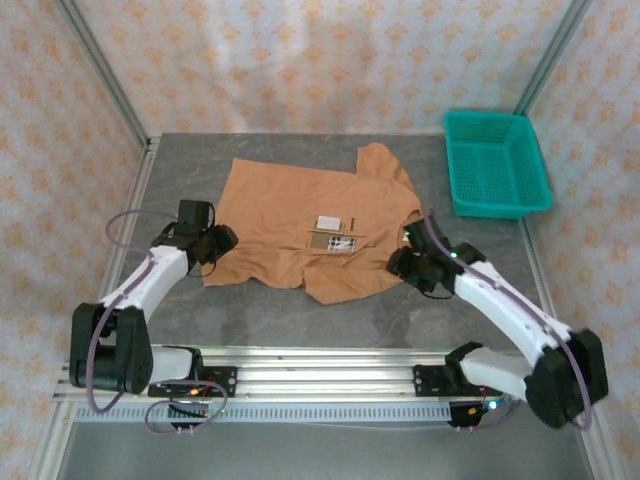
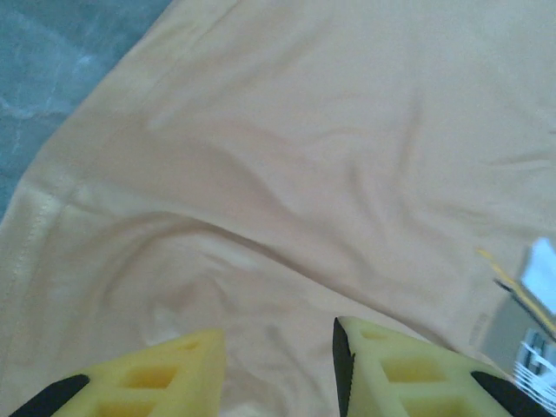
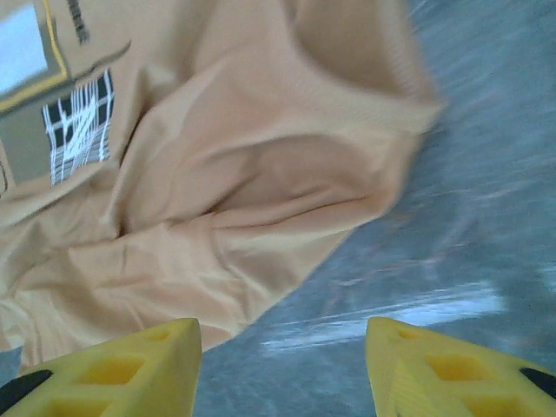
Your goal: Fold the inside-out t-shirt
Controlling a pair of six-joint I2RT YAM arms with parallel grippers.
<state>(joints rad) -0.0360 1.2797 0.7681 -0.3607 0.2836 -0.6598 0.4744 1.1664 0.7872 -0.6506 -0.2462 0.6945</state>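
I should next pull my left gripper back and lower it onto the near corner of the shirt's hem [image 1: 211, 278], because that corner is below it, toward my base.
The inside-out t-shirt [image 1: 300, 220], tan, lies spread but rumpled on the grey table [image 1: 470, 240], its near edge bunched in folds, with a small white label patch [image 1: 335, 232] near its middle. My left gripper [image 1: 218, 243] sits at the shirt's lower left edge. In the left wrist view its yellow fingers [image 2: 187, 365] stand a little apart over rumpled cloth [image 2: 287, 174], with the left gripper [image 2: 278, 334] open. My right gripper [image 1: 405, 262] is at the shirt's lower right edge. The right gripper [image 3: 282, 326] is part open above bare table, just off the cloth's edge [image 3: 261, 217]. The label [image 3: 69, 113] patch shows at the upper left of the right wrist view.
A teal plastic basket [image 1: 495, 160] stands at the back right corner of the table. An aluminium rail [image 1: 320, 375] runs along the near edge between the arm bases. Patterned walls close in the back and sides.
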